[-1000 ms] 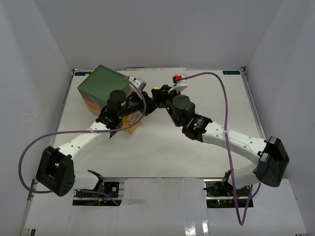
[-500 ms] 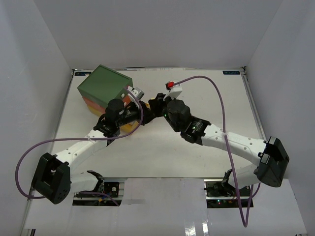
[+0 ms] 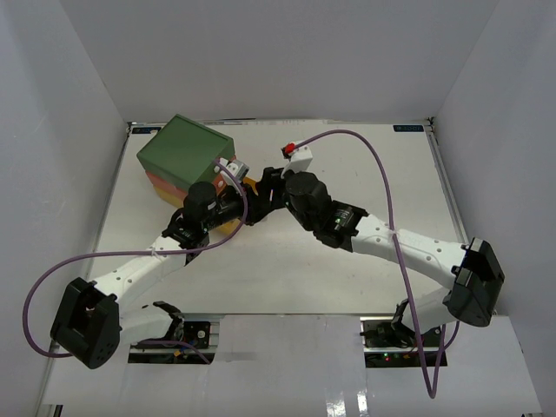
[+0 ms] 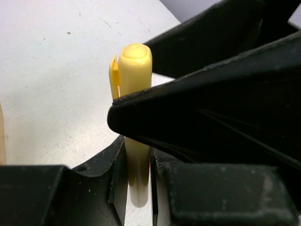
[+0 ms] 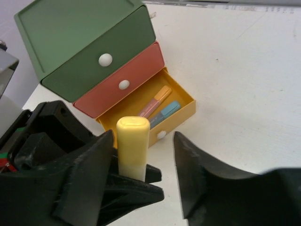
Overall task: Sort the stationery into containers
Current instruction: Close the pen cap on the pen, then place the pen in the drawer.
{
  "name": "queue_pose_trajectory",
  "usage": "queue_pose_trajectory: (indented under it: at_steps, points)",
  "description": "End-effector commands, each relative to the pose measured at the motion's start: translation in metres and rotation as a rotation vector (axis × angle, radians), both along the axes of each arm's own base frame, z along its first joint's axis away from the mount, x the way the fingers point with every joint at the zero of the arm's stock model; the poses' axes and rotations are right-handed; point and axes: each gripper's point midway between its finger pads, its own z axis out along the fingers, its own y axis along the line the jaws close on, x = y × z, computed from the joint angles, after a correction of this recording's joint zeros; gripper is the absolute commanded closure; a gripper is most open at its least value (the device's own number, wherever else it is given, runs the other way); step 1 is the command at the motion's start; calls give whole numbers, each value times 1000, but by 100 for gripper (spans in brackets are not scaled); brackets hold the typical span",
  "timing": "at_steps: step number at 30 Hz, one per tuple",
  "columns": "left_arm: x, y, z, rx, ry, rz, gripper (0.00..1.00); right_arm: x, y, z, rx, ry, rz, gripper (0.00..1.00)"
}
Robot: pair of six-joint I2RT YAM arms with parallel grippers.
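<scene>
My left gripper should turn downward next and go down into the open yellow drawer [image 5: 178, 123], because the pink-orange pen [image 5: 155, 101] and the blue marker are already lying there.
A yellow marker [image 5: 133, 143] stands upright in my left gripper [image 4: 137, 162], which is shut on its lower part [image 4: 136, 179]. My right gripper [image 5: 145, 141] is open around the same marker, whose cap sits close to one finger [image 5: 89, 174]. The other finger [image 5: 202, 183] is well apart from it. Both grippers meet just right of the chest [image 3: 184, 149], the left gripper [image 3: 241, 207] below the right gripper [image 3: 261, 187]. The green drawer [image 5: 101, 61] and the orange-red drawer [image 5: 124, 82] are shut. The yellow drawer [image 5: 178, 123] is pulled open, with a pink-orange pen [image 5: 155, 101] and a blue marker [image 5: 167, 112] inside.
The chest stands at the back left of the white table [image 3: 365, 165], near the left wall [image 3: 52, 174]. A purple cable [image 3: 395, 187] loops over the right arm. Another purple cable [image 3: 52, 278] hangs by the left arm.
Both arms have shifted a little left and toward the front, the two grippers staying together. The left arm's base link has swung further left.
</scene>
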Motion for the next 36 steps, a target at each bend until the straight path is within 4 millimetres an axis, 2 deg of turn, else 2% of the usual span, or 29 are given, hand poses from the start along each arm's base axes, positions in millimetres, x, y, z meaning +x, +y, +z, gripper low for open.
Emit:
queue_pose_trajectory:
  at_steps: [1, 4, 9, 12, 15, 17, 18, 19, 20, 21, 22, 23, 24, 25, 26, 27, 28, 31, 32, 35, 36]
  points:
    - [-3, -2, 24, -51, -58, -6, 100, 5, 7, 28, 30, -39, 17, 35]
    - [-5, -2, 20, -44, -46, -11, 100, 15, 4, 42, 49, -64, -1, 28]
    - [-8, -7, 9, -28, -8, -30, 100, 33, -7, 80, 93, -134, -40, 26]
    - [-7, -5, 5, -9, 15, -15, 100, 45, -22, 94, 107, -158, -79, 18]
    - [0, 2, -2, 37, 47, 44, 100, 58, -51, 98, 101, -173, -144, 9]
    - [2, 12, -13, 110, 76, 87, 100, 69, -73, 88, 76, -168, -185, 2]
    - [9, 16, -7, 134, 67, 117, 100, 76, -93, 90, 80, -174, -219, 5]
    - [13, 29, -24, 229, 93, 162, 100, 77, -105, 74, 54, -155, -238, 7]
    - [20, 32, -15, 253, 76, 187, 100, 74, -119, 77, 61, -164, -255, 9]
    - [24, 38, -16, 293, 74, 208, 98, 79, -136, 73, 56, -162, -287, 10]
    - [30, 51, -30, 375, 106, 252, 96, 78, -148, 53, 24, -140, -303, 10]
    - [35, 58, -30, 433, 78, 261, 94, 73, -160, 58, 32, -154, -314, 10]
    - [44, 62, -21, 460, 54, 284, 92, 73, -171, 53, 23, -153, -335, 10]
    - [51, 76, -25, 525, 60, 338, 91, 70, -179, 34, -14, -133, -342, 10]
    - [59, 81, -34, 590, 53, 339, 90, 65, -187, 34, -10, -142, -350, 10]
    - [67, 84, -28, 611, 35, 358, 89, 63, -194, 29, -20, -138, -358, 10]
    - [74, 89, -38, 667, 46, 372, 84, 57, -199, 18, -34, -130, -356, 10]
    - [90, 94, -40, 742, 17, 387, 76, 47, -209, 7, -43, -127, -360, 10]
    - [94, 93, -43, 758, 21, 387, 74, 44, -211, -6, -60, -111, -360, 10]
    - [108, 97, -60, 824, 40, 398, 70, 36, -216, -17, -73, -108, -345, 10]
    - [111, 98, -73, 857, 60, 392, 70, 34, -218, -19, -75, -107, -344, 10]
